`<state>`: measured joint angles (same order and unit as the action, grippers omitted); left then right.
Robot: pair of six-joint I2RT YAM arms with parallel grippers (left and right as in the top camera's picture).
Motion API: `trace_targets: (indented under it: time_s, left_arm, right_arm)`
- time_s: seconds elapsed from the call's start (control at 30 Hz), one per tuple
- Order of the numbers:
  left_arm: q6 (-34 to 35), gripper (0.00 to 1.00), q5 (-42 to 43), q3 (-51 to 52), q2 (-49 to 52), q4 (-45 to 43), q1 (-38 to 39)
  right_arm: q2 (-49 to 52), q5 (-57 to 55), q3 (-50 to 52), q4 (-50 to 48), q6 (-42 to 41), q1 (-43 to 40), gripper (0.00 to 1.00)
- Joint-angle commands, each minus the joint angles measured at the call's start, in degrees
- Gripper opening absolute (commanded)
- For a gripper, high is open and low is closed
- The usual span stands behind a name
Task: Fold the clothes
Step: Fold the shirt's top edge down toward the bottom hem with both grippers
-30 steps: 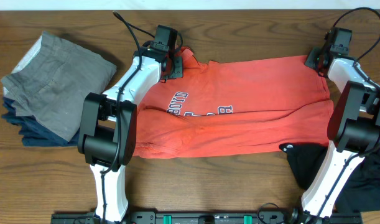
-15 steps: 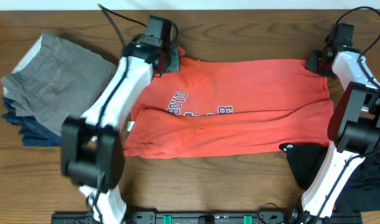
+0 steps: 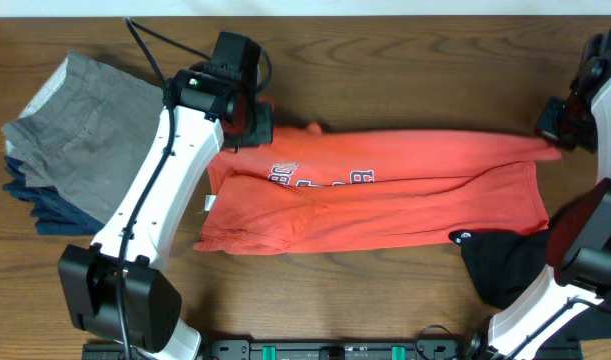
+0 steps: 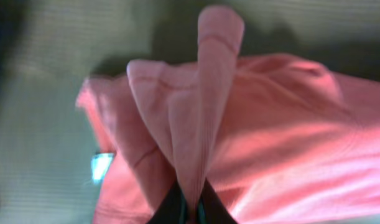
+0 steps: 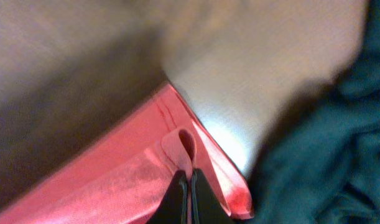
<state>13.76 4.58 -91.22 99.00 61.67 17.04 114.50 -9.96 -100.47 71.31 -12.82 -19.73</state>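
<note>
The robot should next pull back the pinched corner in its left gripper, lower it to the shirt's still uncovered near edge [image 3: 253,243] and let it go there.
The coral-red T-shirt [image 3: 385,195] lies across the middle of the table with navy-and-white chest lettering showing. Its far edge is lifted and drawn toward the front. My left gripper [image 3: 247,122] is shut on the shirt's upper left corner; the pinched fold [image 4: 202,124] rises from the jaws in the left wrist view. My right gripper [image 3: 560,135] is shut on the upper right corner; the red hem [image 5: 183,149] sits between its fingers. A black garment [image 3: 505,262] with a small white logo lies at the front right, partly under the shirt.
A stack of folded grey and navy clothes [image 3: 80,140] sits at the left of the wooden table [image 3: 385,70]. The black garment also shows at the right in the right wrist view [image 5: 339,137].
Both grippers have lifted the shirt's far edge and carried it toward the front. The left arm swung out and up; the right gripper moved right and forward. The shirt is narrower.
</note>
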Motion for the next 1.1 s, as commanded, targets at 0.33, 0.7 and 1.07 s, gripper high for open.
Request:
trace_targets:
  time_s: [0.33,0.7,1.07]
  left_arm:
    - [2.12,0.06,2.60,1.97,-0.66,14.45,-0.24]
    - [3.08,0.06,2.51,10.95,-0.63,13.35,-0.24]
    - [3.06,0.13,2.08,19.12,-0.63,8.72,-0.26]
  right_arm:
    - [0.15,-5.05,-0.17,8.94,-0.42,-3.63,0.01]
    - [0.15,-4.85,0.09,9.31,-0.42,-3.61,0.01]
    - [0.15,-4.85,0.09,10.67,-0.39,-3.61,0.02]
